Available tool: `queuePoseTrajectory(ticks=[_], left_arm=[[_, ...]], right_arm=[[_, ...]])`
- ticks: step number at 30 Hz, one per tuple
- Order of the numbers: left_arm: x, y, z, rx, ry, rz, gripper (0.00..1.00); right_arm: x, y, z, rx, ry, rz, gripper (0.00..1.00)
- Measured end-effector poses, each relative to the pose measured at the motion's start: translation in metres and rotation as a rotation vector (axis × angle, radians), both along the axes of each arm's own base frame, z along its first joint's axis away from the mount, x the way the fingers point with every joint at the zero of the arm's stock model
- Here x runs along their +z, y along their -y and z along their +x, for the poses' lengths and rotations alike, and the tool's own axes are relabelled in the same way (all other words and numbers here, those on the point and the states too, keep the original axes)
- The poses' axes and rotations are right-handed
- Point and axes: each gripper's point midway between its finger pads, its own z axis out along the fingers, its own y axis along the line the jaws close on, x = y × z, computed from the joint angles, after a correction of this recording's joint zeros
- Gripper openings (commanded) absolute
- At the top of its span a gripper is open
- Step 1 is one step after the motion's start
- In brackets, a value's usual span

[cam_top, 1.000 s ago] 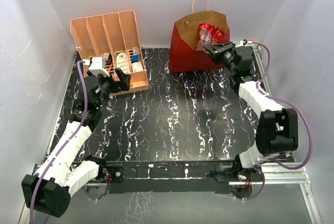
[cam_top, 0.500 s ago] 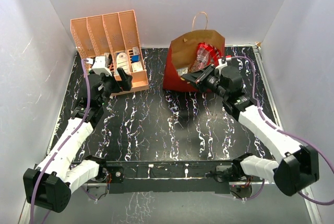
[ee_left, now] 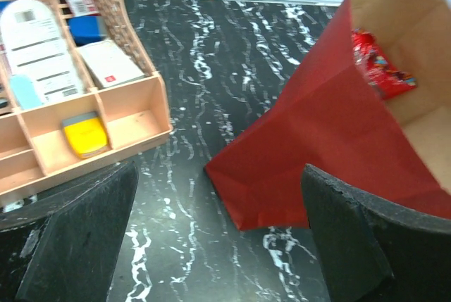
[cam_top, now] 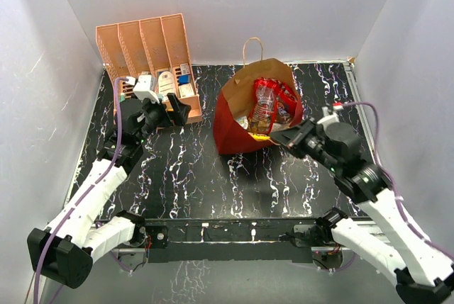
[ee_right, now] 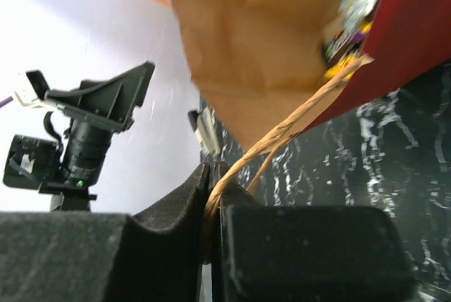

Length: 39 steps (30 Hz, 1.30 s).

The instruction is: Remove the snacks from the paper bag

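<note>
I will next move my left gripper outward and across to the bag's far tan handle [cam_top: 251, 40], because that handle stands outward of my gripper, to the right in the top view.
The paper bag [cam_top: 228, 128], dark red outside and brown inside, lies tipped with its mouth open toward the right arm. Inside it show the snacks: a red-and-clear sweets bag [cam_top: 268, 102] and small shiny packets [cam_top: 257, 134] near the mouth. My right gripper [cam_top: 281, 139] is shut on the bag's near tan handle [ee_right: 282, 136], pinched between its pads [ee_right: 190, 196]. My left gripper [cam_top: 186, 110] hangs open left of the bag, nothing between its fingers [ee_left: 77, 246]. In the left wrist view the bag [ee_left: 324, 140] fills the right side, with the sweets bag [ee_left: 377, 70] inside.
A peach slotted file rack [cam_top: 145, 42] holding small boxes lies at the back left, close behind my left gripper, and shows in the left wrist view [ee_left: 134, 115]. White walls enclose the black marbled table [cam_top: 213, 176]. My left arm with its open gripper appears in the right wrist view.
My right gripper has pulled the bag by its handle forward and to the left, tipping its mouth open. My left gripper has shifted slightly right toward the bag.
</note>
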Motion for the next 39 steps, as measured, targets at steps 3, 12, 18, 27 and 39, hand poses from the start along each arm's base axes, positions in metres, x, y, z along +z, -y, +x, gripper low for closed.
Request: queuePoseTrajectory(ticks=[3,12,18,27,39], left_arm=[[0.011,0.014,-0.008,-0.066,-0.021,-0.062,0.98],[0.044,0.075,-0.037,-0.302,-0.104,-0.320,0.98],[0.063,0.136,-0.036,-0.421,-0.171,-0.350,0.98],[0.066,0.185,0.005,-0.428,-0.203,-0.258,0.99],[0.026,0.194,0.060,-0.286,-0.287,-0.153,0.74]], right_arm=[[0.003,0.034,-0.011,-0.116,0.054,-0.050,0.08],[0.014,0.110,-0.010,-0.411,0.195,-0.251,0.10],[0.023,0.125,-0.005,-0.443,0.258,-0.383,0.35],[0.037,0.128,-0.010,-0.408,0.374,-0.451,0.74],[0.043,0.129,-0.011,-0.390,0.423,-0.485,0.80]])
